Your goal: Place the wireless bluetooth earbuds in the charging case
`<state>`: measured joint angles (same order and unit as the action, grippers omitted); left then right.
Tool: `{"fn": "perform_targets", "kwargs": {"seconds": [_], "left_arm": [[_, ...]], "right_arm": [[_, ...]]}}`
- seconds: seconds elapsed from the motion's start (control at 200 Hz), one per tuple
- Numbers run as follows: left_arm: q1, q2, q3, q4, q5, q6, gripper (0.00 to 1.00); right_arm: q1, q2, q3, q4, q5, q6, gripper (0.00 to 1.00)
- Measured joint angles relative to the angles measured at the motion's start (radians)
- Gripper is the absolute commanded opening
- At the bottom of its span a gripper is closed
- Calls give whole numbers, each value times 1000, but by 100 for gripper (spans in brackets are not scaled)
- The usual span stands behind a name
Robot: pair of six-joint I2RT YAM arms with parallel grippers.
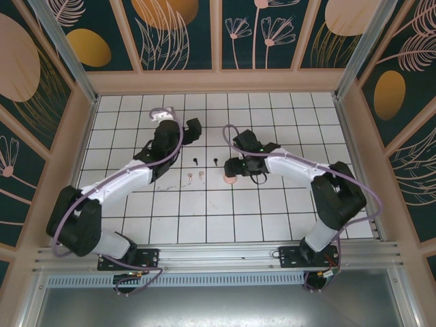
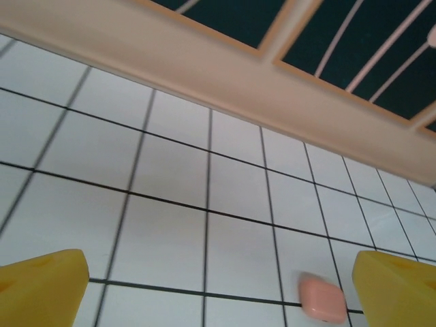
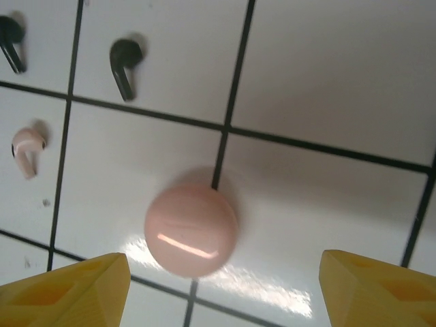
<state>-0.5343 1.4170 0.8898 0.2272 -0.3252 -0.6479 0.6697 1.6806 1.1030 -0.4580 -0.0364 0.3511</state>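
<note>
My right gripper will next center over the round pale pink case (image 1: pixel 230 179), then lower astride it to close.
A round pale pink charging case (image 3: pixel 191 231) lies shut on the white tiles, over a grout line. My right gripper (image 3: pixel 225 279) hovers over it, open; both yellow fingertips are clear of it and the case sits nearer the left one. From above, the case (image 1: pixel 230 179) lies just under the right gripper (image 1: pixel 230 168). Two black earbuds (image 3: pixel 126 65) (image 3: pixel 10 41) and one pale pinkish earbud (image 3: pixel 27 146) lie loose beyond it. My left gripper (image 2: pixel 219 286) is open and holds nothing. A coral pink rounded-square case (image 2: pixel 322 298) lies on the tiles close to its right fingertip (image 2: pixel 395 289).
From above, the black earbuds (image 1: pixel 194 162) (image 1: pixel 216 161) and the pale pair (image 1: pixel 189 177) (image 1: pixel 201 176) lie between the two arms. The left gripper (image 1: pixel 193 129) is near the middle back. The wooden back wall (image 2: pixel 225 75) rises a few tiles past the left fingers.
</note>
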Motion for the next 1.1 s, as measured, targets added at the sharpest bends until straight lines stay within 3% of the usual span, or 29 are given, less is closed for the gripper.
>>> {"fn": "perform_targets", "kwargs": {"seconds": [0.255, 0.43, 1.101], "left_arm": [[18, -136, -168, 96, -108, -54, 99], [18, -157, -187, 98, -147, -63, 99], [18, -157, -182, 92, -43, -69, 99]], "right_arm": [[37, 136, 135, -70, 81, 62, 74], [76, 191, 153, -98, 103, 85, 74], [109, 269, 201, -126, 122, 95, 60]]}}
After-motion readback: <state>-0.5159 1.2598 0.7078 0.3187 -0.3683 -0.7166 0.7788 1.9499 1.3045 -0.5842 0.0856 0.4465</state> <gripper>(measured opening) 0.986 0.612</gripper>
